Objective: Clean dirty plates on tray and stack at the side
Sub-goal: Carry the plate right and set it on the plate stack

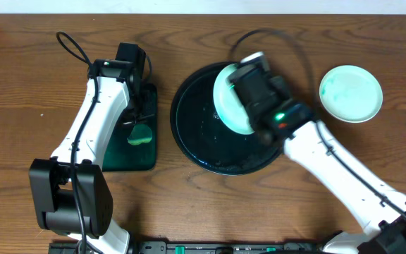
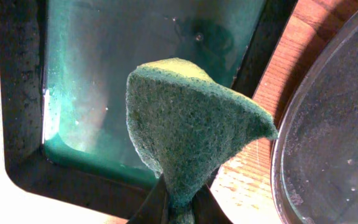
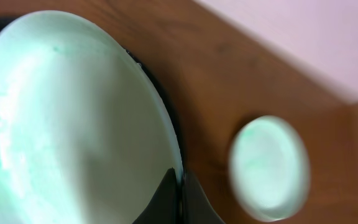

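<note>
My right gripper will next go to the right in the overhead view, then down to release the mint plate at the second plate, because the side stack starts there.
My right gripper is shut on the rim of a pale mint plate, held tilted above the round black tray. Faint green smears show along this plate's left side. A second pale plate with light green smears lies flat on the wood to the right of the tray, and it shows blurred in the right wrist view. My left gripper is shut on a green sponge, which hangs over the corner of the small green tray.
The dark green rectangular tray sits left of the black tray, whose wet rim lies just right of the sponge. The left arm runs over the green tray. The table's back edge meets a pale wall.
</note>
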Tool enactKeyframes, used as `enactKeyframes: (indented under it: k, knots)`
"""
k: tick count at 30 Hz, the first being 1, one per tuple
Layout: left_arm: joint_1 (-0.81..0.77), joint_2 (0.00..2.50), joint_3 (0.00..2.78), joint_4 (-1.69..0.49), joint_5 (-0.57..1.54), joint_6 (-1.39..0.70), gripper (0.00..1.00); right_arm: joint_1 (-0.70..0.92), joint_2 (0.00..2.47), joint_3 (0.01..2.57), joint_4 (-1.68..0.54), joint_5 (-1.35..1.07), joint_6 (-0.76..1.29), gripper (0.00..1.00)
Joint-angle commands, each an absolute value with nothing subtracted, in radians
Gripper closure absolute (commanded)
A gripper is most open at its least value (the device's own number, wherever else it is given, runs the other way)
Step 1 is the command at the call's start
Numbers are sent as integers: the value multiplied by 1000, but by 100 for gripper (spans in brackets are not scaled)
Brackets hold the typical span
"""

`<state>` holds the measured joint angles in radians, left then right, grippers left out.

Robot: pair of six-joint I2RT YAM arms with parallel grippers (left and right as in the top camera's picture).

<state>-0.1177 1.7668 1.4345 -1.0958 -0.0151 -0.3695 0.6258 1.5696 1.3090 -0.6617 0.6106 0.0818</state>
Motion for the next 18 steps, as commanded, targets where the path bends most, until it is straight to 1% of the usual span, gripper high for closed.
enactKeyframes:
  k: [1,3,4,7,10,15,18]
  knots:
    - [-113,1779,1426,-1102,-34,-376,92,489,1565,1314,-659,315,358,99]
    - [-113,1779,1426,-1102,-34,-376,92,403,1565,1314,-666,199,405,99]
    - [-113,1779,1426,-1102,-34,-376,92,329,1565,1314,-676,125,446,99]
    - [-113,1779,1426,-1102,-34,-376,92,176,1565,1314,-699,19,475,99]
    - [-113,1779,1426,-1102,-34,-375,92,35,1565,1314,-733,-6,501,99]
    - [-113,1779,1426,-1101,-34,-375,92,-192,1566,1314,-774,-6,484,99]
    - [-113,1779,1426,-1098,-34,-376,92,-296,1579,1314,-794,-6,469,99]
